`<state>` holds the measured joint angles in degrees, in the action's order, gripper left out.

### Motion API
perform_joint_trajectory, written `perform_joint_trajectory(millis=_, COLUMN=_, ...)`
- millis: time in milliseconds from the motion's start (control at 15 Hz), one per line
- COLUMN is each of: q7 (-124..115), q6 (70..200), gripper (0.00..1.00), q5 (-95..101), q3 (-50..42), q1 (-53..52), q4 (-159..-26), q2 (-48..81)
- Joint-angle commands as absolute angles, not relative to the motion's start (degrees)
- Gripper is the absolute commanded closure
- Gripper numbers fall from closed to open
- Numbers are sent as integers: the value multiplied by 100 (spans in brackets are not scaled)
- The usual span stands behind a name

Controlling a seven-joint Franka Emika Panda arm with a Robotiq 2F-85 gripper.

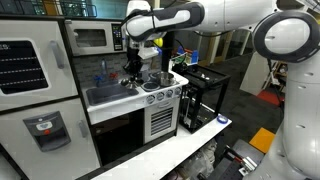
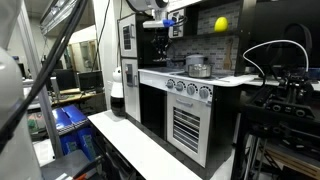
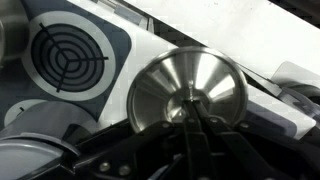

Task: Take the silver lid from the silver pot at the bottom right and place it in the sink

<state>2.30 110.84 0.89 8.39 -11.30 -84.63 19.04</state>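
Observation:
The sink [image 1: 103, 95] [image 3: 277, 117] is below, to my gripper's right in the wrist view. The lid next needs to be moved by my gripper past the stove's white edge and down, to be released there.
In the wrist view the silver lid [image 3: 190, 90] fills the middle, shiny and round, and my gripper [image 3: 192, 112] is shut on the knob at its centre. The lid hangs over the white counter and the sink's edge, beside a black burner [image 3: 65, 60]. In both exterior views the gripper [image 1: 133, 70] [image 2: 158, 58] points down over the toy kitchen counter. The silver pot [image 2: 198, 68] [image 1: 155, 78] stands on the stove a little apart from the gripper. The sink [image 1: 103, 95] lies just beside the stove, close under the gripper.
A faucet [image 1: 103, 72] stands at the sink's back. A microwave [image 1: 90, 38] sits above the counter and an oven door with knobs [image 1: 160, 120] below the stove. A yellow ball [image 2: 221, 24] rests on a shelf above. A black frame [image 1: 205, 95] stands next to the kitchen.

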Motion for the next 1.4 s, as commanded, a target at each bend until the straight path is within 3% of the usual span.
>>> perform_joint_trajectory(millis=0, q7=346, q6=10977, gripper=99, q5=230, q3=883, q1=-1235, q4=-7939, q2=2375)
perform_joint_trajectory(millis=1333, q7=-317, q6=11922, gripper=99, q5=692, q3=789, q1=-1648, q4=-7716, q2=2936)
